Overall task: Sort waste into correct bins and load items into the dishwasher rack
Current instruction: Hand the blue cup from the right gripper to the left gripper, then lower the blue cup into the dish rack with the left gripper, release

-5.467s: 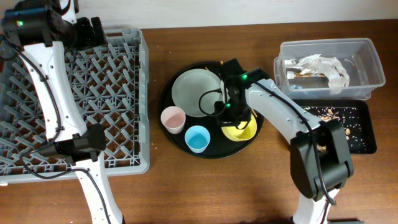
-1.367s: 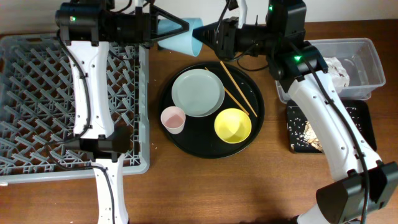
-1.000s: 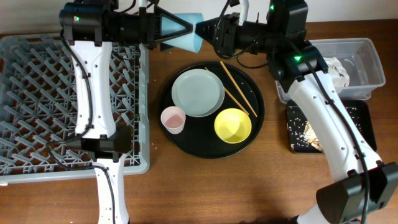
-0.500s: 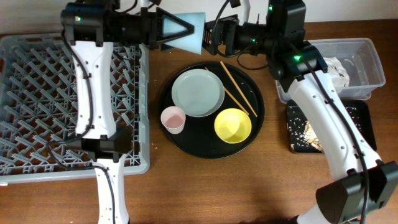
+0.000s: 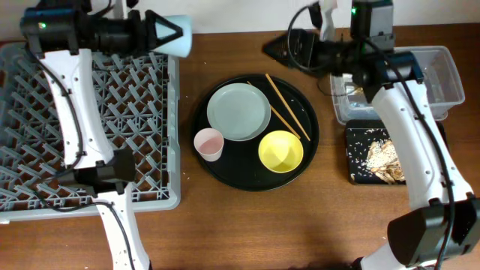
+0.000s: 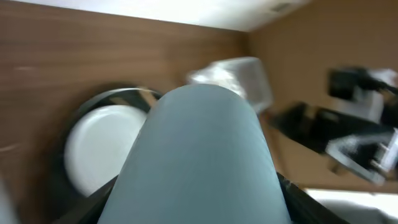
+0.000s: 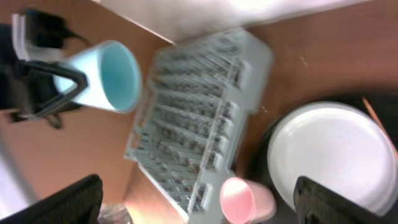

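The left gripper tips downward, moves back and down, and releases the cup next, since the rack's near tray-side corner [image 5: 154,171] lies empty below and back from it.
My left gripper [image 5: 166,34] is shut on the light blue cup [image 5: 182,36], holding it sideways in the air above the far right corner of the grey dishwasher rack [image 5: 82,127]. That cup [image 6: 199,155] fills the left wrist view, and in the right wrist view the cup [image 7: 102,78] faces me mouth-on. Over the table's far edge my right gripper [image 5: 271,48] stands open and empty, its fingers [image 7: 68,202] wide apart. On the round black tray [image 5: 225,176] lie the grey-green plate [image 5: 238,111], the yellow bowl [image 5: 280,150], the pink cup [image 5: 208,144] and two chopsticks [image 5: 285,107].
The clear tub [image 5: 442,75] sits at the far right, partly behind my right arm. In front of it, the shallow black tray [image 5: 431,150] holds beige food scraps [image 5: 382,154]. Bare wood runs along the table's near side.
The right gripper has let go of the light blue cup, opened wide and drawn back to the right. The left arm has carried the cup left, to above the rack's corner.
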`<state>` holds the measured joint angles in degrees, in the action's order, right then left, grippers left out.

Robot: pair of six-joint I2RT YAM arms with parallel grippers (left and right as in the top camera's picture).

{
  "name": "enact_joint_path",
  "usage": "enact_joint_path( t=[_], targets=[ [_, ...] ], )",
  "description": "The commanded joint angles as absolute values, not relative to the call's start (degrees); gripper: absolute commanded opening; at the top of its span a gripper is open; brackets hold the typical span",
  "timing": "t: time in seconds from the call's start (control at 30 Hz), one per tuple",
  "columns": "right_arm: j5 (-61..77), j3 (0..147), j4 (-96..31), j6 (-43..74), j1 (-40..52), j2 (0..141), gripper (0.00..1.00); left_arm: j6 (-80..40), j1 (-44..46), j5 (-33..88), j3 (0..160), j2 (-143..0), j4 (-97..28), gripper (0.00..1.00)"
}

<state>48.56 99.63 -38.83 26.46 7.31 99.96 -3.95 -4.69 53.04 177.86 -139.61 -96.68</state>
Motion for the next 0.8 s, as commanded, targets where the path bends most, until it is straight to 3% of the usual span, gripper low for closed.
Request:
enact_joint_path(
  t=[0.0,0.2,0.4,0.77],
  targets=[
    [41.78,100.29,-45.82,19.86,7.51,99.85,0.98,-2.98,-6.87,39.03,178.12,-134.41,-96.73,0.57],
    [36.73,100.29,-50.68,18.17,7.49,99.85,0.98,-2.98,-7.73,27.44,175.04,-122.48,-96.73,0.56],
    [34.33,100.29,-51.33,18.22,7.49,99.92,0.99,-5.21,-4.16,8.58,149.58,-105.65,-96.71,0.53],
    [29.45,100.29,-53.63,18.22,7.49,99.92,0.98,-8.38,-0.16,6.24,105.93,-100.42,-91.31,0.53]
  ],
)
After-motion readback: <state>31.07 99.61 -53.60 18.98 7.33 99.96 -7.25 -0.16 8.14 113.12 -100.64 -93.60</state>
